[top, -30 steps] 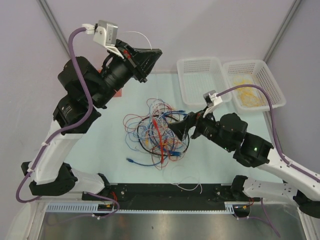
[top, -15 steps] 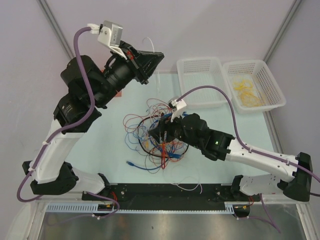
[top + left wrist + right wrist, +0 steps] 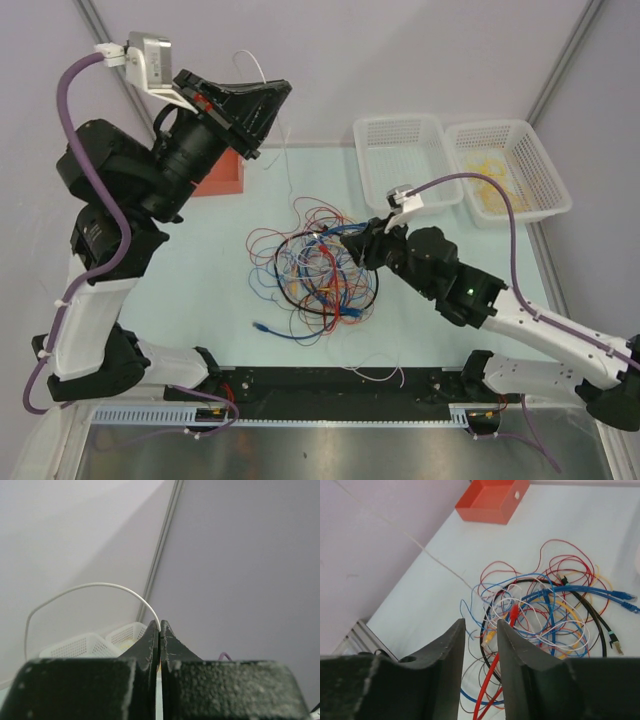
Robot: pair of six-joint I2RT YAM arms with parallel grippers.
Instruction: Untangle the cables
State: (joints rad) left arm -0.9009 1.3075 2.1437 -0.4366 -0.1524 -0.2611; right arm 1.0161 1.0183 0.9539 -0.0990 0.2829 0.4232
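My right gripper tilts up and moves outward over the tangle next, to the thin white cable, which my left gripper holds stretched above the other wires.
The cables (image 3: 320, 265) lie as one tangle of red, blue, white, yellow and black wires at the table's middle, also in the right wrist view (image 3: 555, 610). My left gripper (image 3: 283, 92) is raised high at the back left, shut on a thin white cable (image 3: 90, 585) that arcs out of its tips (image 3: 159, 625). That white cable (image 3: 420, 547) runs down to the tangle. My right gripper (image 3: 352, 238) hovers over the tangle's right side. Its jaws (image 3: 480, 622) stand narrowly apart, and a red cable (image 3: 492, 695) shows through the gap below them.
An orange box (image 3: 220, 175) sits at the back left. Two white baskets stand at the back right: one (image 3: 405, 155) looks empty, the other (image 3: 510, 165) holds yellow wires. A loose blue cable (image 3: 275, 325) and a thin wire (image 3: 375, 370) lie near the front edge.
My left arm rose and swung left, drawing the white cable up. My right arm reached over the tangle, then pulled back slightly, and its jaws narrowed.
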